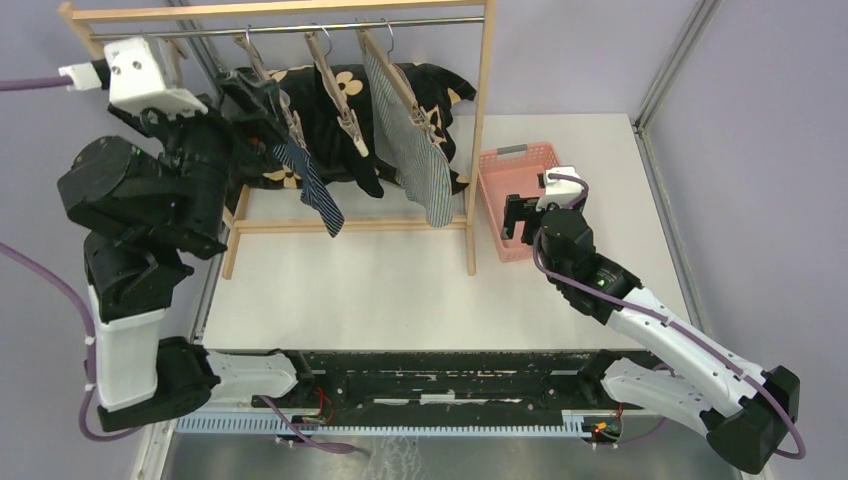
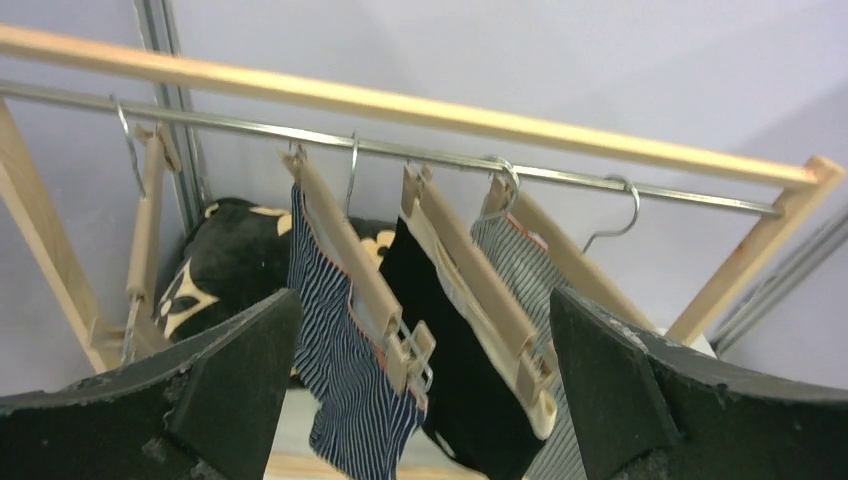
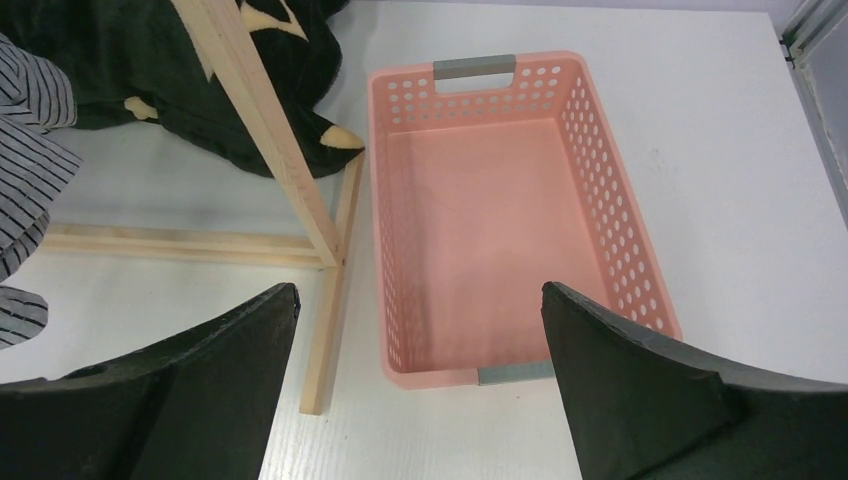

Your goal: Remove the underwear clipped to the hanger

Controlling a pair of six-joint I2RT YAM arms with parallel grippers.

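The navy piece's hanger bar (image 1: 291, 114) (image 2: 364, 280) is below and beyond the left gripper's open fingers, and that underwear hangs clipped there, so the left gripper needs to go down and outward onto it next.
Three pieces of underwear hang from clip hangers (image 2: 372, 300) on the rack's metal rail (image 2: 560, 178): a navy one with white stripes (image 2: 345, 390) (image 1: 315, 190), a plain black one (image 2: 460, 395) and a grey-white striped one (image 2: 515, 260) (image 1: 420, 160). My left gripper (image 2: 425, 400) (image 1: 250, 100) is raised at the rack's left end, open, its fingers either side of the navy and black pieces but short of them. My right gripper (image 3: 420, 390) (image 1: 520, 215) hovers open and holding nothing over the near end of a pink basket (image 3: 600, 180).
The wooden rack (image 1: 478, 130) stands at the back of the table, with a big black cushion with tan flowers (image 1: 345, 85) behind the clothes. The pink basket (image 1: 495, 160) sits just right of the rack's right post (image 3: 290, 190). A fourth hanger (image 2: 145, 240) hangs bare at the left.
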